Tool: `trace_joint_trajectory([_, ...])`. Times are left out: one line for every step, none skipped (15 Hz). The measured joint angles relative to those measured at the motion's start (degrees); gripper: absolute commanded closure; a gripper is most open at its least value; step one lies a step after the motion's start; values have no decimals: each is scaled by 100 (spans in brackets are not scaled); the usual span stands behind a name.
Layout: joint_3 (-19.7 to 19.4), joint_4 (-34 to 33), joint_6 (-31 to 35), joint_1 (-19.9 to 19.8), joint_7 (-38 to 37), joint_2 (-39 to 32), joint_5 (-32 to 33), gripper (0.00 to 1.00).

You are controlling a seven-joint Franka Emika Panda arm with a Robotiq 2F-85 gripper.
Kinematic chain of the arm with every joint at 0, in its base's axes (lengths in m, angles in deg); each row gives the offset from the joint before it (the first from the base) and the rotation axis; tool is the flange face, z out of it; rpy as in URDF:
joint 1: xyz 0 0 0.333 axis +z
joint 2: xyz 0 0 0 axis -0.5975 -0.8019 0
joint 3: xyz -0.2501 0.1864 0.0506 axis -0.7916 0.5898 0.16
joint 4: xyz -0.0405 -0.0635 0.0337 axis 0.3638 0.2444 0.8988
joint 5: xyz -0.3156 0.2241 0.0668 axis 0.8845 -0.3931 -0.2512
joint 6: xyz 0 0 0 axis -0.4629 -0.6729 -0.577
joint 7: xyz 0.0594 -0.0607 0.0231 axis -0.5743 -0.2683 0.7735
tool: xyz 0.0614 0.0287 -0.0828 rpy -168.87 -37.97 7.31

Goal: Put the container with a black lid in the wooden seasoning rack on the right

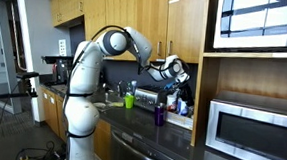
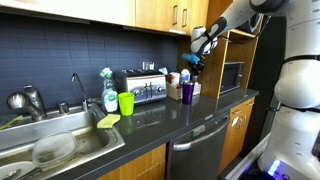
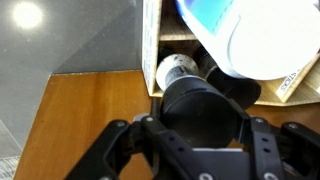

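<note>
To get the container beside the other black jar, my gripper needs to bring it down into the wooden seasoning rack first, since the lid still hangs above the rack.
In the wrist view, the round black lid (image 3: 200, 100) of the container fills the space between my fingers. My gripper (image 3: 203, 122) is shut on the container from both sides. Just beyond it stands the pale wooden seasoning rack (image 3: 152, 45), holding a small silver-topped jar (image 3: 177, 68) and a large white and blue bottle (image 3: 250, 35). In both exterior views the gripper (image 1: 174, 72) (image 2: 197, 50) hangs above the rack (image 2: 196, 88) at the counter's end, near the wall cabinet. The container's body is partly hidden by the lid.
A steel toaster (image 2: 140, 88), a green cup (image 2: 126, 102) and a purple cup (image 2: 187, 92) stand on the dark counter. The sink (image 2: 60, 140) lies further along. A built-in microwave (image 1: 251, 132) and wooden cabinets (image 1: 187, 28) close in beside the rack.
</note>
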Motion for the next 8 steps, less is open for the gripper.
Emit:
trace_joint_trajectory([-3,-11,0,14,34,-28,-46,61])
trace_joint_trajectory([-5,-18,0,26,71,-52,-86,61])
trace_joint_trajectory([-10,-21,-1,41,95,-73,-124,61])
trace_joint_trajectory([-19,-30,-9,59,112,-96,-151,61])
trace_joint_trajectory([-30,-37,-15,74,114,-116,-158,61])
trace_joint_trajectory([-47,-42,-16,91,114,-132,-160,61])
trace_joint_trajectory([-64,-46,-16,104,114,-150,-160,61])
trace_joint_trajectory([-82,-51,-14,112,114,-167,-160,61])
